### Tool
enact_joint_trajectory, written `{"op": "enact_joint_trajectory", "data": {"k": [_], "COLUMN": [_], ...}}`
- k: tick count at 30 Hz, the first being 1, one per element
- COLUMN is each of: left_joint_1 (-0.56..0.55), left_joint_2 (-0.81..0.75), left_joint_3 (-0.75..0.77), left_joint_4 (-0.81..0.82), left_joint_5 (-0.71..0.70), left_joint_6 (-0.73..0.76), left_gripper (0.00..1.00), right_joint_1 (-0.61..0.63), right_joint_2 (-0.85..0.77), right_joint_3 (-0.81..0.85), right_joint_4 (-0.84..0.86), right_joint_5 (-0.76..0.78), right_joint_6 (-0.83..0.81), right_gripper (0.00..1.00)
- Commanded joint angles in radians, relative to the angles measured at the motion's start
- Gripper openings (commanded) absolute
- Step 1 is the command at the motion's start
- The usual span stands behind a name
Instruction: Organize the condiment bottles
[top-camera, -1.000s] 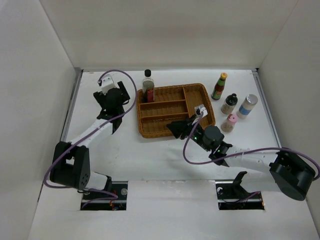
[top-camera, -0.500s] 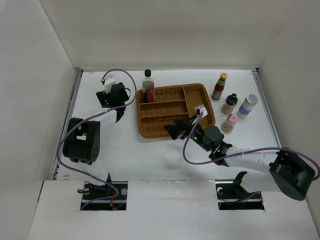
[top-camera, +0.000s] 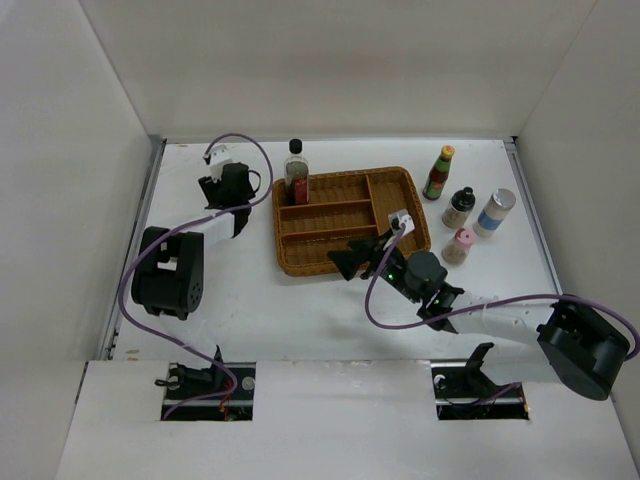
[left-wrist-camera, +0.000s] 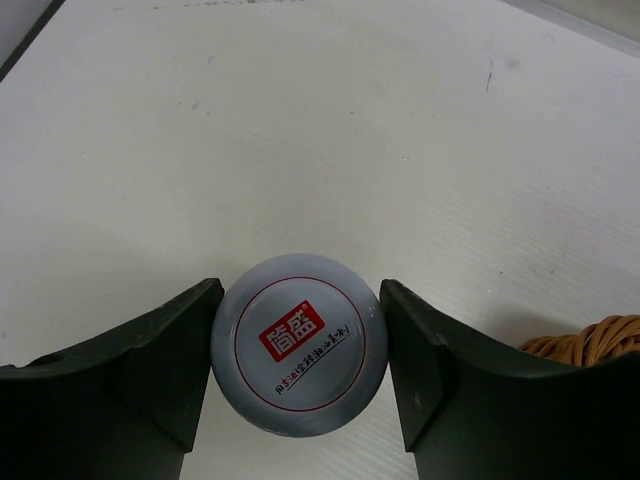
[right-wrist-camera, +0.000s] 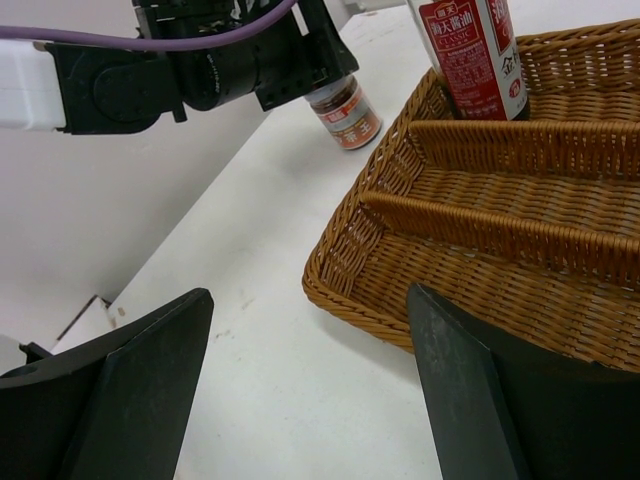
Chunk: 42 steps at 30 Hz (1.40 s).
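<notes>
I next raise my left gripper over the tray's rim. Then I lower the jar into the middle slot's empty end (top-camera: 301, 219), to its right in the top view.
My left gripper (left-wrist-camera: 300, 292) is shut on the short white-lidded jar (left-wrist-camera: 298, 348), which stands on the table left of the wicker tray (top-camera: 345, 172). The jar also shows in the right wrist view (right-wrist-camera: 345, 110) under the left gripper (right-wrist-camera: 300, 62); in the top view the gripper (top-camera: 228, 186) hides it. The tall black-capped bottle with red label (top-camera: 296, 172) stands in the tray's back left corner. My right gripper (top-camera: 345, 262) is open and empty at the tray's front edge. The green yellow-capped bottle (top-camera: 438, 173), black-capped shaker (top-camera: 459, 208), silver-capped blue-labelled bottle (top-camera: 496, 212) and pink-capped shaker (top-camera: 460, 246) stand right of the tray.
The tray has long slots on the left and compartments on the right, holding only the tall bottle. White walls enclose the table at the back and both sides. The tray's front left corner (right-wrist-camera: 350, 290) lies between my right fingers' view.
The left arm has brought its gripper down onto the jar, which it now holds. The right gripper has stayed in place at the tray's front edge.
</notes>
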Motion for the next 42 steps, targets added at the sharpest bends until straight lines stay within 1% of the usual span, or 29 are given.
{"op": "enact_joint_trajectory", "data": {"k": [1, 3, 6, 12, 16, 20, 23, 26, 33, 37, 42], "left_joint_1": [0.013, 0.013, -0.010, -0.137, -0.244, -0.350, -0.395, -0.409, -0.421, -0.423, -0.436], "left_joint_2": [-0.103, -0.183, -0.324, -0.551, -0.614, -0.568, -0.509, -0.458, -0.331, -0.256, -0.185], "left_joint_3": [-0.044, -0.098, -0.179, -0.278, -0.264, -0.213, -0.189, -0.178, -0.141, -0.123, -0.121], "left_joint_4": [0.036, 0.052, 0.072, 0.065, 0.051, 0.100, 0.173, 0.243, 0.321, 0.341, 0.319], "left_joint_5": [0.006, -0.008, -0.028, -0.063, -0.065, -0.063, -0.062, -0.059, -0.056, -0.044, -0.024], "left_joint_6": [-0.034, -0.048, -0.060, -0.057, -0.056, -0.056, -0.045, -0.042, -0.036, -0.024, -0.008], "left_gripper": [0.40, 0.37, 0.35, 0.34, 0.33, 0.33, 0.33, 0.33, 0.33, 0.34, 0.35], "right_joint_1": [-0.003, -0.003, -0.003, -0.012, -0.026, -0.032, -0.036, -0.035, -0.036, -0.036, -0.036], "right_joint_2": [-0.002, 0.002, -0.012, -0.015, 0.007, -0.001, 0.002, -0.002, 0.016, 0.024, 0.019], "right_joint_3": [0.009, 0.010, 0.004, -0.004, -0.004, -0.010, -0.011, -0.011, -0.004, 0.001, -0.002], "right_joint_4": [0.049, 0.048, 0.049, 0.056, 0.059, 0.063, 0.069, 0.069, 0.069, 0.069, 0.071], "right_joint_5": [0.003, 0.002, 0.010, 0.016, 0.024, 0.025, 0.022, 0.022, 0.013, 0.009, 0.009], "right_joint_6": [0.004, 0.007, -0.001, 0.011, 0.019, 0.021, 0.024, 0.019, 0.024, 0.028, 0.030], "right_gripper": [0.85, 0.85, 0.85, 0.86, 0.85, 0.86, 0.86, 0.87, 0.88, 0.88, 0.88]}}
